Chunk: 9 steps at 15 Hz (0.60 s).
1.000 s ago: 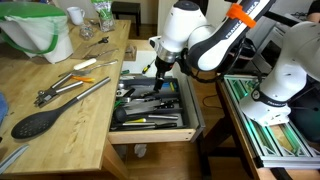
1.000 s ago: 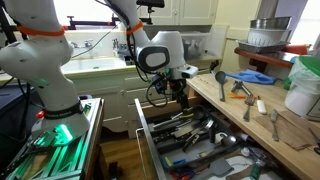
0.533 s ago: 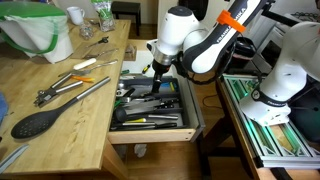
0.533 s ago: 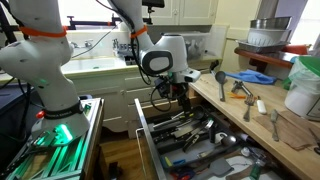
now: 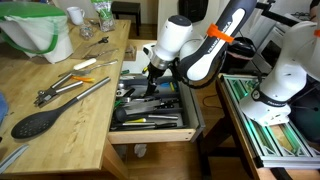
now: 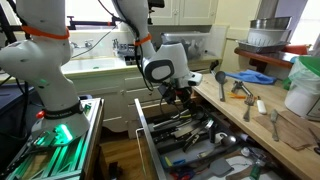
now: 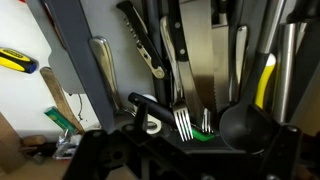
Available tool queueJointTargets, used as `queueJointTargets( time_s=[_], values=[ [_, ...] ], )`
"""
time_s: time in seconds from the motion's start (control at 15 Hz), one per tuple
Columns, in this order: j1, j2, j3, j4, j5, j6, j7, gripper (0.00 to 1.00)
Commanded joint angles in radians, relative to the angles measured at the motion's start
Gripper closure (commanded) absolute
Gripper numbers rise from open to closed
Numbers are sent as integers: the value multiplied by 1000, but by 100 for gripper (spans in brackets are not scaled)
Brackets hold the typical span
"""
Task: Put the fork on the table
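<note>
The fork's handle is crowded by knives, so my gripper should next move outward and down into the drawer, with its open fingers on both sides of the slim silver fork's neck [image 7: 178, 96] just behind its tines.
The open drawer [image 5: 150, 105] below the pale wooden table [image 5: 70, 125] is packed with cutlery. In the wrist view a slim silver fork [image 7: 183, 122] lies among it, tines toward the camera, next to a second set of tines [image 7: 207, 118] on something green. My gripper [image 7: 190, 152] hangs just above the fork, open, with nothing between its dark fingers. In both exterior views the gripper [image 5: 153, 72] [image 6: 178, 93] hovers above the drawer, next to the table's edge [image 6: 212, 102].
A big black spoon [image 5: 35, 122], a silver can opener and small tools lie on the table, with a green-and-white tub [image 5: 40, 30] behind. Knives [image 7: 195, 50] and a black ladle [image 7: 240, 125] crowd the fork. The robot's green-lit metal base frame [image 5: 270, 125] stands beside the drawer.
The arm has shifted a little toward the table side and lower over the drawer's far end. The jaws have stayed open and nothing has been picked up.
</note>
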Motion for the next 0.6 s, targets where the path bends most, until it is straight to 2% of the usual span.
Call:
queueJointTargets(
  time_s=[0.0, 0.53],
  values=[
    [-48, 131, 56, 85, 20, 88, -57, 0],
    [-58, 306, 54, 270, 8, 79, -63, 0]
  ],
)
